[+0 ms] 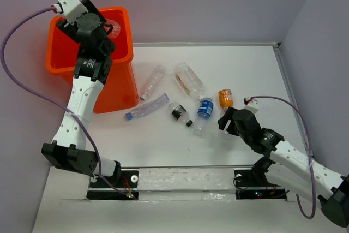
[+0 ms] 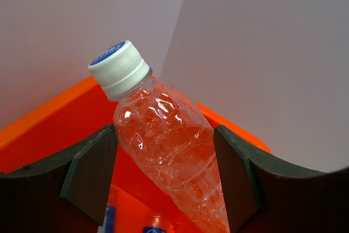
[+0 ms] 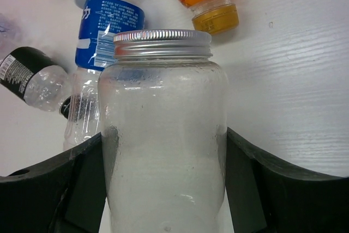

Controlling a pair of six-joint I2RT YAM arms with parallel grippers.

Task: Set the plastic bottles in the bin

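Note:
The bin is to the gripper's left in the top view, so my right gripper should next lift outward over the orange bin's opening (image 1: 119, 46) and let go of the clear bottle with the silver lid.
The orange bin (image 1: 117, 88) stands at the far left. My left gripper (image 1: 109, 29) is over it, shut on a clear crushed bottle with a white cap (image 2: 163, 140), held above the bin's rim (image 2: 49, 110). A blue-labelled bottle (image 2: 155, 226) lies inside. My right gripper (image 1: 224, 119) is low over the table, shut on a clear bottle with a silver lid (image 3: 163, 135). On the table lie a clear bottle (image 1: 152, 81), a tan-labelled one (image 1: 189, 80), a blue-capped one (image 1: 146, 107), a black-labelled one (image 1: 178, 112), a blue-labelled one (image 1: 204, 108) and an orange one (image 1: 226, 97).
Purple walls close the table at the back and both sides, with a raised edge on the right (image 1: 284, 75). A purple cable (image 1: 22, 75) loops left of the left arm. Another cable (image 1: 297, 118) arcs over the right arm. The loose bottles lie between the bin and my right gripper.

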